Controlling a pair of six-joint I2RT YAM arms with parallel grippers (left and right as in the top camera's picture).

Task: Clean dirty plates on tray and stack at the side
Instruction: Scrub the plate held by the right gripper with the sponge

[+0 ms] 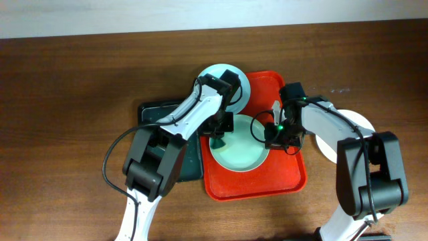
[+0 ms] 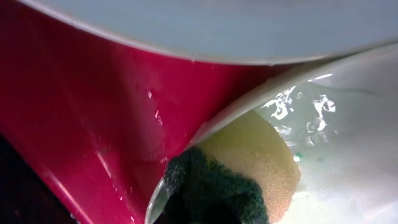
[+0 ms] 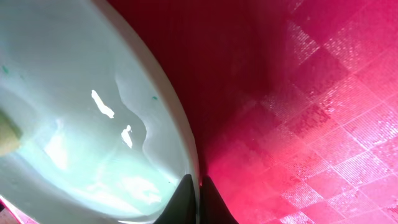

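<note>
Only tiny teal specks are left on the plate. My left gripper should next lift off the plate, carry the sponge (image 2: 245, 177) over the black tray (image 2: 22, 194), lower it and release.
A pale-mint plate (image 1: 239, 155) lies on the red tray (image 1: 257, 186). My left gripper (image 1: 219, 139) is shut on a green and yellow sponge (image 2: 245, 177) pressed on this plate's left part (image 2: 348, 130). My right gripper (image 1: 271, 137) is shut on the plate's right rim; in the right wrist view the fingertips (image 3: 199, 199) pinch the rim (image 3: 168, 112). Tiny teal specks and wet streaks show on the plate. A second plate (image 1: 215, 73) sits at the tray's top left corner, and it fills the top of the left wrist view (image 2: 249, 25). A third plate (image 1: 329, 146) lies on the table right of the tray.
A black tray (image 1: 150, 110) lies left of the red tray, mostly under my left arm. The red tray floor (image 3: 311, 124) is bare to the right of the held plate. The brown wooden table (image 1: 67, 80) surrounds both trays.
</note>
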